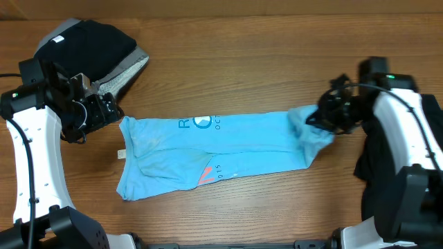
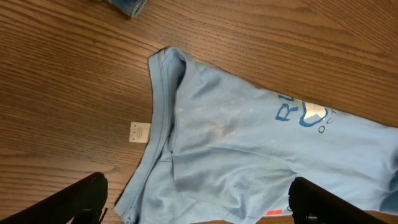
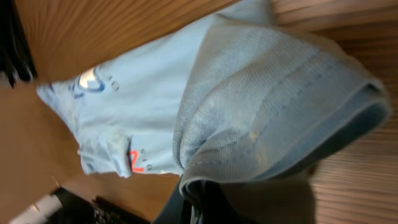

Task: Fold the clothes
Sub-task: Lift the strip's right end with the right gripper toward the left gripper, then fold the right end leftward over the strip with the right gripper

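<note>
The cloth lies flat at the shirt's plain part (image 1: 263, 136) (image 3: 163, 88), so next I should move my right gripper to the left in the overhead view, over that part, and let go of the shirt's hem.
The light sky-blue T-shirt (image 1: 221, 149) lies stretched lengthwise across the middle of the table, with white and blue logos and orange-red lettering. My right gripper (image 1: 325, 117) is shut on the shirt's right end and lifts that bunched hem (image 3: 280, 106) off the wood. My left gripper (image 1: 104, 111) is open and empty just left of the shirt's left end; in the left wrist view its fingers (image 2: 196, 199) straddle the collar end (image 2: 168, 81), which lies flat with a small white tag (image 2: 138, 132) beside it.
A pile of dark and grey clothes (image 1: 104, 52) lies at the back left behind my left arm. A black garment (image 1: 377, 173) lies at the right edge. A bit of denim (image 2: 127, 6) shows at the top of the left wrist view.
</note>
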